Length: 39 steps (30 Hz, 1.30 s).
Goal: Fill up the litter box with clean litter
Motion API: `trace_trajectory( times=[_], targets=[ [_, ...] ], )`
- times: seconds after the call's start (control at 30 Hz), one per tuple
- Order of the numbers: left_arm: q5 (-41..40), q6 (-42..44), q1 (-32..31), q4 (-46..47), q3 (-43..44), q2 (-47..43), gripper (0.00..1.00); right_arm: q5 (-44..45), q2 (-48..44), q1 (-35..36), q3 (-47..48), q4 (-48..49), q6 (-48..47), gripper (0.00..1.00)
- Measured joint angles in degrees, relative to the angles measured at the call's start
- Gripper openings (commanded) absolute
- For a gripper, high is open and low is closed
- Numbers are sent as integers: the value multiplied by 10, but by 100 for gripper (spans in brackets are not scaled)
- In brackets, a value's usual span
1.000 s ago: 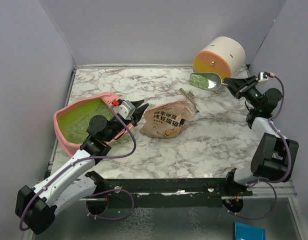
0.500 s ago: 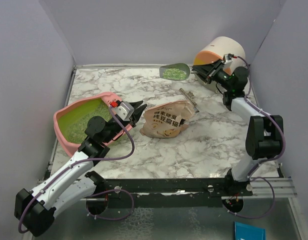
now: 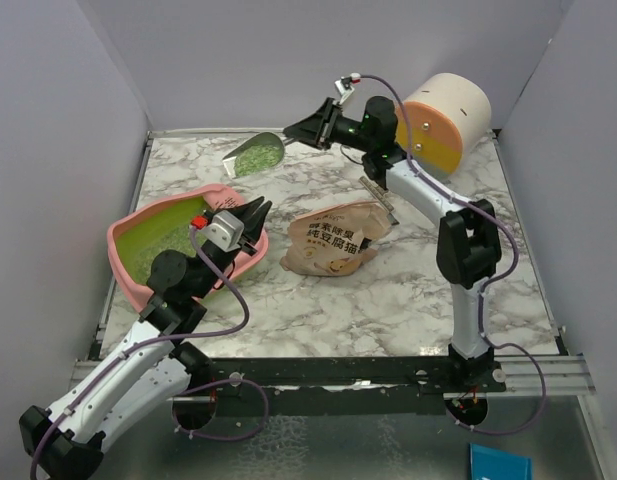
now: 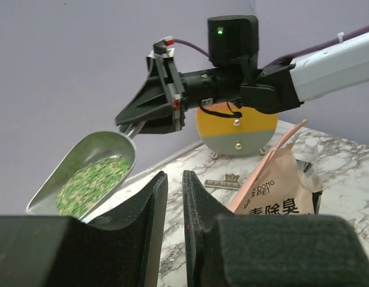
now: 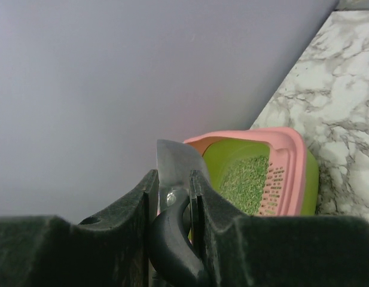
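I will next tip the scoop over the box (image 3: 128, 285) with my right gripper, then lower to the right in the top view and release beside the pouch, where bare tabletop leaves room.
The pink litter box (image 3: 128, 285) with its yellow-green inside sits at the left, and green litter (image 5: 244, 182) lies in it. My right gripper (image 3: 296, 133) is shut on the black handle of a grey metal scoop (image 3: 256, 155). The scoop hangs in the air behind the box's far right corner, holding green litter (image 4: 91, 179). The tan pouch (image 3: 333, 240) stands upright mid-table. My left gripper (image 3: 254, 212) hovers at the box's right rim (image 5: 286, 155). A narrow gap shows between its fingers (image 4: 145, 203), with nothing in it.
The round cream, orange and yellow drawer unit (image 3: 445, 120) stands at the back right. A small metal clip (image 3: 378, 198) lies just behind the pouch. Purple walls close in the back and both sides.
My right arm has swung the loaded scoop left, from the drawer unit toward the litter box. My left gripper drew back left to the box's rim, and its jaws narrowed.
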Motion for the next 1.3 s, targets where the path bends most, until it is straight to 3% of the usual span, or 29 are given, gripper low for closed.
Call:
trace_trajectory(
  times=[0.3,0.4,0.83,1.3],
  targets=[
    [-46,12,0,-5,-14,-31,18,-2,130,120,279,-214,-177,1],
    [-60,12,0,-5,-15,-40,18,-3,152,146,331,-260,-229,1],
    [-80,11,6,-5,-15,-46,18,51,156,233,344,-406,-463,1],
    [-80,7,10,-5,-15,-43,18,139,145,276,347,-435,-581,1]
  ],
)
